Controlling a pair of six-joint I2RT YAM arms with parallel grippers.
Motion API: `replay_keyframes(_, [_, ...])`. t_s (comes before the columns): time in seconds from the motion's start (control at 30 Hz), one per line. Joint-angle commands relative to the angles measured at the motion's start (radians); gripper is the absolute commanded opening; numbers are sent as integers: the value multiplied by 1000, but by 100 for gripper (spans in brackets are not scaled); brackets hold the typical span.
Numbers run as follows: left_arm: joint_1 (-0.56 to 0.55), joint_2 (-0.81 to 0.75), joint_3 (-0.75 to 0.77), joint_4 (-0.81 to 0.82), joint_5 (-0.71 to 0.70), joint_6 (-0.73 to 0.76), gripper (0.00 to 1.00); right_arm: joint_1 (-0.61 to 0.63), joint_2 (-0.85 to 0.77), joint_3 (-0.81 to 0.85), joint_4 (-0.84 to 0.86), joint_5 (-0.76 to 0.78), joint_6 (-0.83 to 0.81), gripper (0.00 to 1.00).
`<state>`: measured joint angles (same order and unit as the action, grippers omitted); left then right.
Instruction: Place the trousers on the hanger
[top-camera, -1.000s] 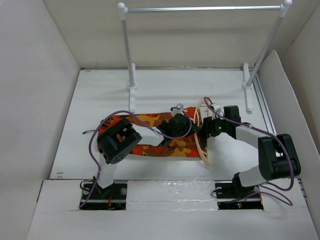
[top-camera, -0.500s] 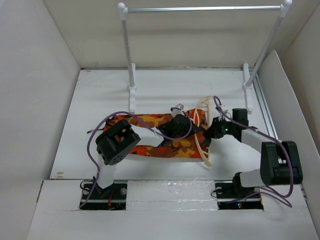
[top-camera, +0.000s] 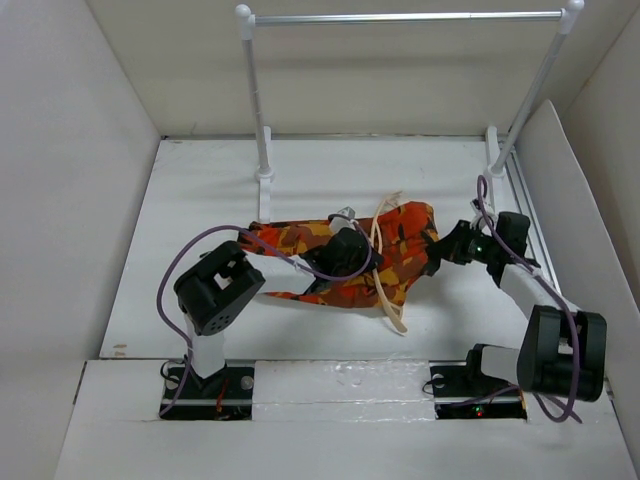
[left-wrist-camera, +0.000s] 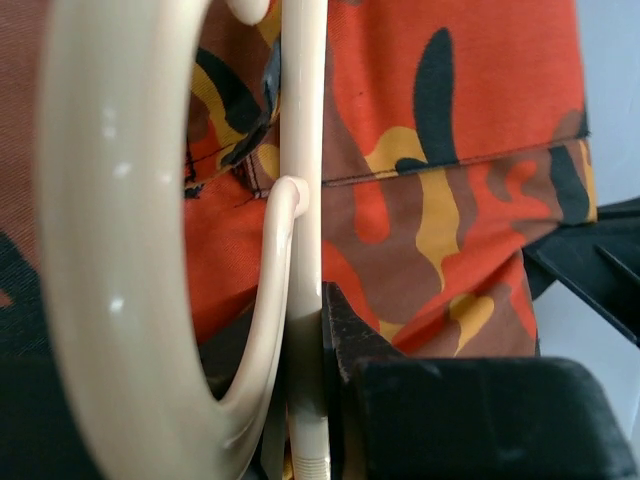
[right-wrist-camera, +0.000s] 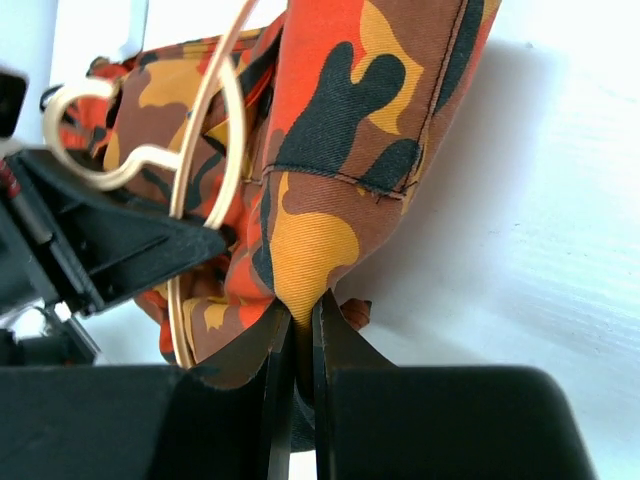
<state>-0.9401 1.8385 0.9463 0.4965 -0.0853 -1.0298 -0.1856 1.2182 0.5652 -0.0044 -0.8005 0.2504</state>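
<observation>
The robot's right gripper will next pull the bunched trousers it is holding straight outward and to its right in the top view and release them, since the tabletop is bare there.
The camouflage trousers (top-camera: 405, 240) lie bunched in the middle of the table, running through the pale tan hanger (top-camera: 380, 270). My left gripper (top-camera: 345, 252) is shut on the hanger's thin bar (left-wrist-camera: 303, 180), with one dark finger (left-wrist-camera: 345, 335) pressed against it and the trousers (left-wrist-camera: 450, 150) behind. My right gripper (top-camera: 438, 256) sits at the cloth's right end. In the right wrist view that gripper (right-wrist-camera: 300, 325) is shut on a yellow-and-brown fold of the trousers (right-wrist-camera: 340, 130). The hanger's hook and loop (right-wrist-camera: 215, 130) show to its left, beside the left gripper's black body (right-wrist-camera: 100, 250).
A metal clothes rail (top-camera: 400, 17) on white posts (top-camera: 262, 140) stands at the back, its feet (top-camera: 495, 172) on the table. White walls close in the left, right and back sides. A slanted white panel (top-camera: 570, 230) rises just right of my right arm.
My right gripper shut on the trousers' right end and drew it right and back. The cloth slid through the hanger and bunched up. The left gripper shifted slightly with the hanger.
</observation>
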Motion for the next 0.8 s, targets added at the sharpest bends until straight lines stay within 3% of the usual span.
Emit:
replay_keyframes(0.0, [1,-31,-55,-138,-7,97,0,-32,46,90,206,56,81,0])
replay_keyframes(0.2, [52,-94,-79,-216,-53,186,0,-173,43,171,-49,144,-86,0])
replay_keyframes(0.57, [61,-190,-112,-302,-44,370,0,-195,266,321,-68,195,-169,0])
replay_keyframes(0.63, [61,-150,-92,-305,-24,384,0,-195,302,384,-80,187,-192,5])
replay_keyframes(0.67, [61,-137,-81,-309,-13,378,0,-171,317,406,-132,176,-212,26])
replay_keyframes(0.77, [61,-113,-64,-289,-14,331,0,-135,298,421,-198,223,-289,53])
